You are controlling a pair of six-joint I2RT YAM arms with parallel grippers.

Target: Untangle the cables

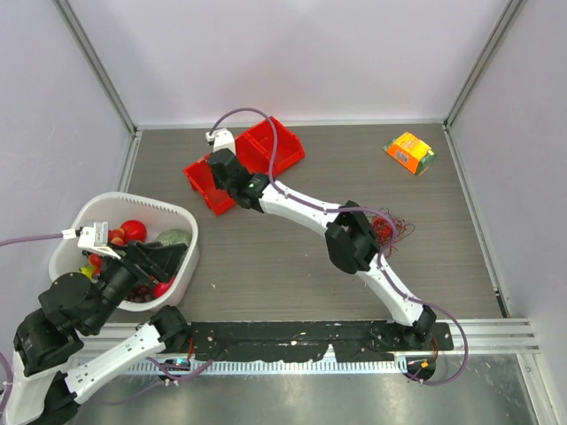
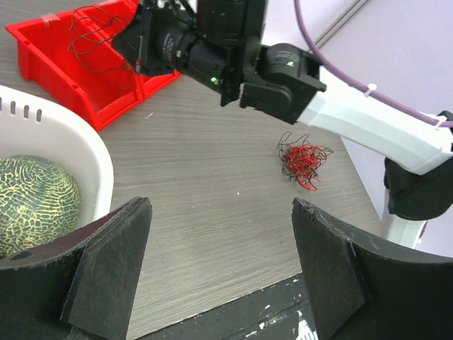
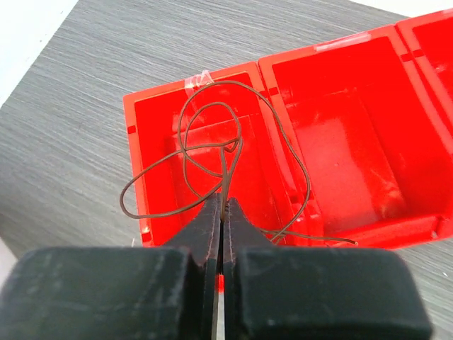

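Observation:
One loop of the cable hangs over the section's outer edge, so my right gripper next needs to lower the cable into the section nearest the basket before releasing it there.
My right gripper (image 3: 224, 202) is shut on a thin dark cable (image 3: 212, 152) and holds its loops over the left compartment of the red bin (image 3: 152, 134). In the left wrist view the same cable (image 2: 95, 32) hangs above the bin (image 2: 64, 64). A clump of red and dark cables (image 2: 304, 159) lies on the table, partly hidden behind the right arm in the top view (image 1: 394, 230). My left gripper (image 2: 219, 269) is open and empty, near the white basket (image 1: 177, 217).
The white basket (image 2: 78, 149) holds a melon (image 2: 32, 202) and red fruit (image 1: 133, 230). An orange box (image 1: 409, 152) lies at the back right. The red bin (image 1: 282, 146) stands at the back centre. White walls close in the table.

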